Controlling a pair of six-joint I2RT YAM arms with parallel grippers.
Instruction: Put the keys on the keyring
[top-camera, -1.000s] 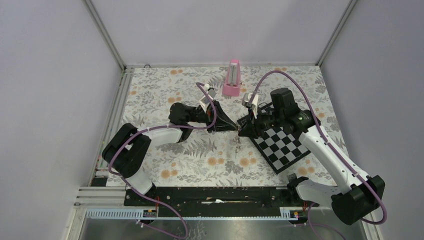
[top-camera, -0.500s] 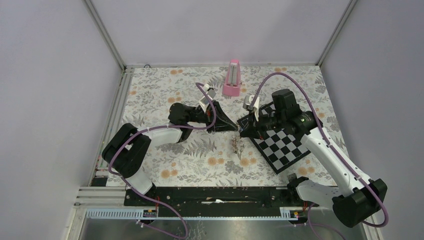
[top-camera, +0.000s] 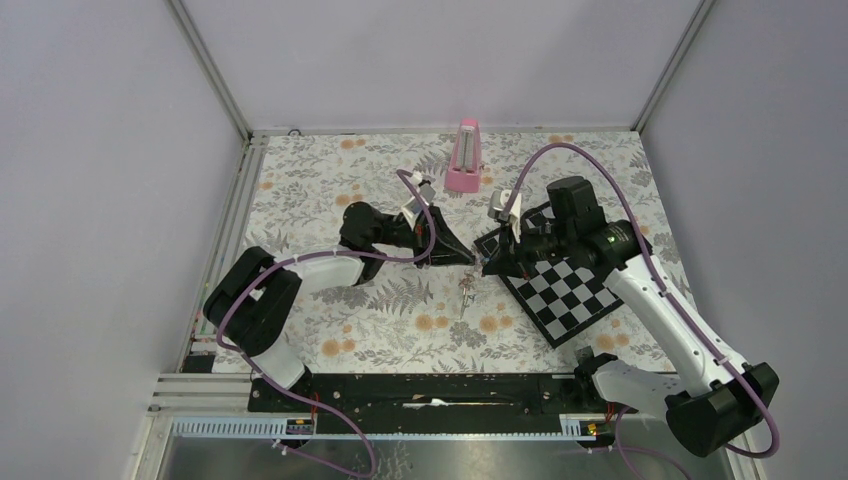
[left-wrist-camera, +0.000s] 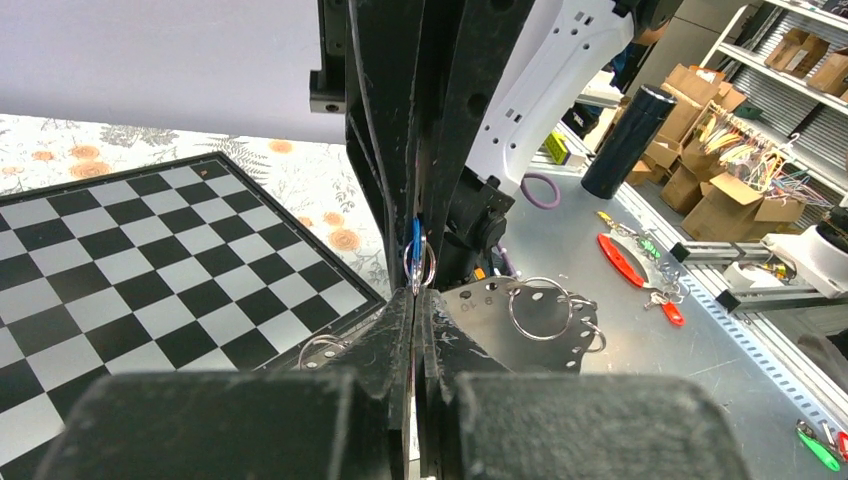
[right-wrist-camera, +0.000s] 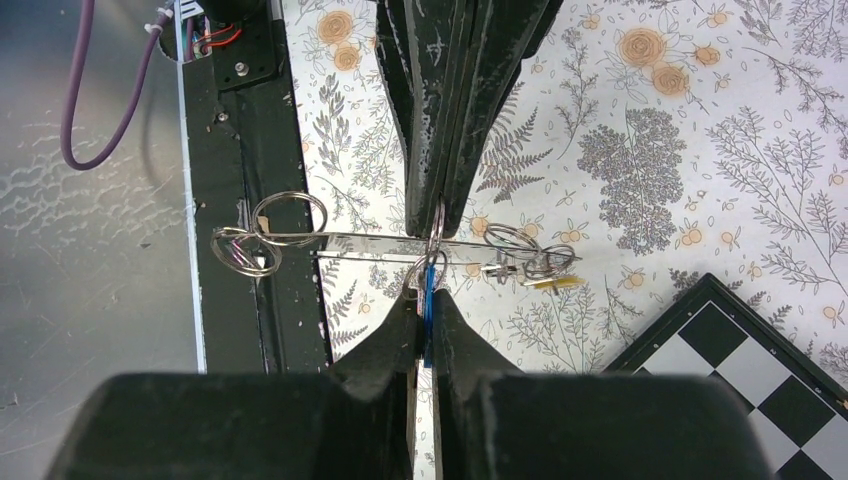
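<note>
Bare floral cloth by the black bar (top-camera: 481, 337) is below and behind my right gripper, so I should lower my right gripper back there next and let go of the blue key.
My left gripper (top-camera: 468, 257) and right gripper (top-camera: 486, 264) meet tip to tip above the floral cloth. The left gripper (left-wrist-camera: 418, 300) is shut on a silver ring of the keyring (left-wrist-camera: 424, 262). The keyring's flat grey strap (left-wrist-camera: 520, 335), with holes and more rings, hangs below it. The right gripper (right-wrist-camera: 424, 305) is shut on the blue key (right-wrist-camera: 428, 290), whose head touches that ring. In the right wrist view the strap shows edge-on, with rings at its left end (right-wrist-camera: 262, 236). The yellow key (right-wrist-camera: 553, 283) hangs from rings at its right end.
A black-and-white chessboard (top-camera: 565, 290) lies under the right arm. A pink metronome-like block (top-camera: 464, 155) stands at the back centre. A black rail (top-camera: 430, 390) runs along the near edge of the table.
The hanging strap with its keys has swung slightly left under the fingertips. The right arm has shifted a little back and right. Both grippers stay shut, tip to tip.
</note>
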